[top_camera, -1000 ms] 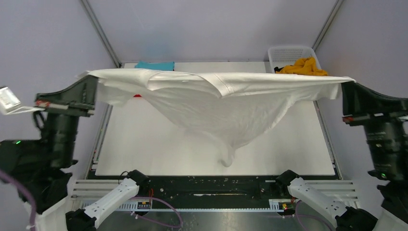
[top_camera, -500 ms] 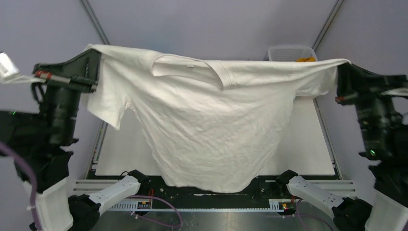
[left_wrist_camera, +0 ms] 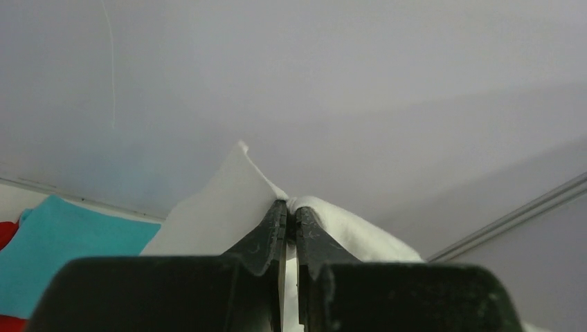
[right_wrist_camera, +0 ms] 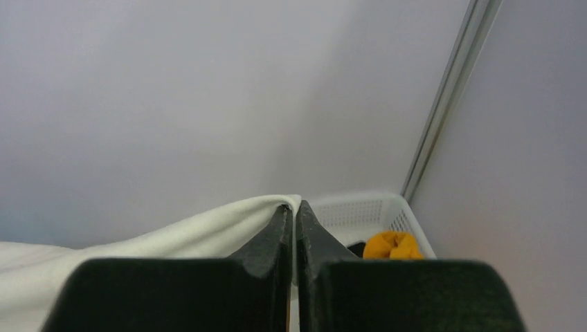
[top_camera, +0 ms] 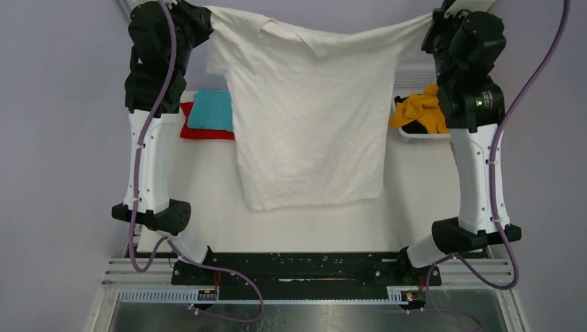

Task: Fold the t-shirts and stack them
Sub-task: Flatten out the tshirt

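Next I should lower my right gripper and draw it back toward the bare tabletop by the black bar [top_camera: 375, 220], then release the t-shirt's shoulder, since the white t-shirt [top_camera: 308, 117] hangs flat.
I hold the white t-shirt [top_camera: 308, 117] stretched high between both arms; it hangs flat, its hem just above the table middle. My left gripper [top_camera: 205, 12] is shut on its left shoulder, as the left wrist view [left_wrist_camera: 291, 207] shows. My right gripper [top_camera: 434, 19] is shut on its right shoulder, as the right wrist view [right_wrist_camera: 293, 207] shows. A folded teal t-shirt [top_camera: 211, 111] lies on a folded red t-shirt [top_camera: 190, 128] at the back left. The mustard-yellow t-shirt [top_camera: 422, 111] lies bunched in the basket.
The white lattice basket [top_camera: 415, 135] stands at the back right, also in the right wrist view [right_wrist_camera: 360, 211]. Both arms stand upright at the table's sides. The black rail [top_camera: 304, 266] runs along the near edge.
Both arms have swung away to the back, bringing the white t-shirt from a sagging spread to a flat hang. The teal and red stack is now uncovered.
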You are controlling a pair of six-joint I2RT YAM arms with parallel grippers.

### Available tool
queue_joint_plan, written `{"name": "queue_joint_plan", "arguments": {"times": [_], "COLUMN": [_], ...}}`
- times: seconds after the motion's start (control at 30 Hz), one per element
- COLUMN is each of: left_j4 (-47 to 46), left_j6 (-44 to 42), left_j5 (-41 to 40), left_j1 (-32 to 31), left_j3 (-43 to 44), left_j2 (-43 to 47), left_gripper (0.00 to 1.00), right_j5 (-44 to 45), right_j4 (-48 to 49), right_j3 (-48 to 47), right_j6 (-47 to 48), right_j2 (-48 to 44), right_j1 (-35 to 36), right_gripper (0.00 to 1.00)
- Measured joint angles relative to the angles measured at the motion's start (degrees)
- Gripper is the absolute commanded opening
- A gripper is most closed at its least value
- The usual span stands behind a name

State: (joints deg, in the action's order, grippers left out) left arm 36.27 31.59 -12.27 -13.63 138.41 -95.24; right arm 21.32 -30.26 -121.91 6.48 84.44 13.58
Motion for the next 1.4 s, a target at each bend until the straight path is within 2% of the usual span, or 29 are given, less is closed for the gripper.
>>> {"name": "queue_joint_plan", "arguments": {"times": [0.17,0.27,0.33,0.43,0.53,0.6,0.7,0.77,0.87,0.9,1.0,1.07,1.2,1.3,1.4], "left_j4": [-2.4,-5.6,-8.7,-14.8,-23.0,-26.3,-28.5,-27.8,-25.6,-25.4,-25.4,-25.0,-20.1,-14.6,-7.5], "left_j6": [0.0,-0.7,-1.6,-3.0,-3.5,-3.1,-0.4,2.4,6.5,8.0,12.0,14.2,18.6,21.3,22.8], "left_j5": [4.1,5.7,6.3,6.4,5.0,4.0,3.2,3.2,2.8,2.5,1.7,1.3,-1.7,-5.3,-8.0], "left_j1": [0.6,0.5,0.6,0.6,0.7,0.7,0.8,0.8,0.8,0.8,0.8,0.8,0.7,0.7,0.7], "left_j3": [0.7,-1.9,-8.2,-24.4,-49.0,-62.8,-82.1,-93.4,-103.3,-105.5,-109.0,-110.0,-110.2,-110.0,-107.6], "left_j2": [0.5,4.9,10.3,20.4,31.5,35.2,37.1,37.0,37.5,38.0,38.6,38.2,37.3,38.8,41.6], "left_gripper": [0.0,0.0,0.0,0.0,0.0,0.0,0.0,0.0,0.0,0.0,0.16,0.19,0.13,0.02,0.0], "right_j5": [-6.6,-8.7,-9.6,-11.5,-15.6,-19.4,-25.1,-28.3,-32.3,-33.2,-34.1,-33.7,-30.6,-28.3,-27.9], "right_j4": [-1.9,-1.2,-0.4,1.6,4.5,6.1,6.1,5.7,3.6,2.8,0.3,-1.5,-4.7,-7.3,-12.3], "right_j3": [-13.8,-13.3,-8.3,6.7,27.8,41.5,58.8,66.8,76.2,78.4,81.9,82.7,83.0,82.9,80.6], "right_j6": [-2.4,-2.8,-2.9,-3.3,-5.4,-8.1,-14.2,-18.3,-23.7,-25.1,-28.2,-29.7,-31.3,-31.7,-31.8], "right_j2": [5.3,1.7,-2.8,-11.9,-22.3,-27.8,-32.6,-32.7,-31.9,-31.5,-29.9,-28.3,-27.1,-28.3,-29.9], "right_j1": [-4.5,-5.1,-5.1,-5.1,-5.2,-5.2,-5.1,-5.1,-5.1,-5.1,-5.1,-5.1,-5.2,-5.2,-5.3], "right_gripper": [0.0,0.02,0.05,0.06,0.08,0.09,0.1,0.1,0.13,0.13,0.15,0.15,0.15,0.1,0.1]}}
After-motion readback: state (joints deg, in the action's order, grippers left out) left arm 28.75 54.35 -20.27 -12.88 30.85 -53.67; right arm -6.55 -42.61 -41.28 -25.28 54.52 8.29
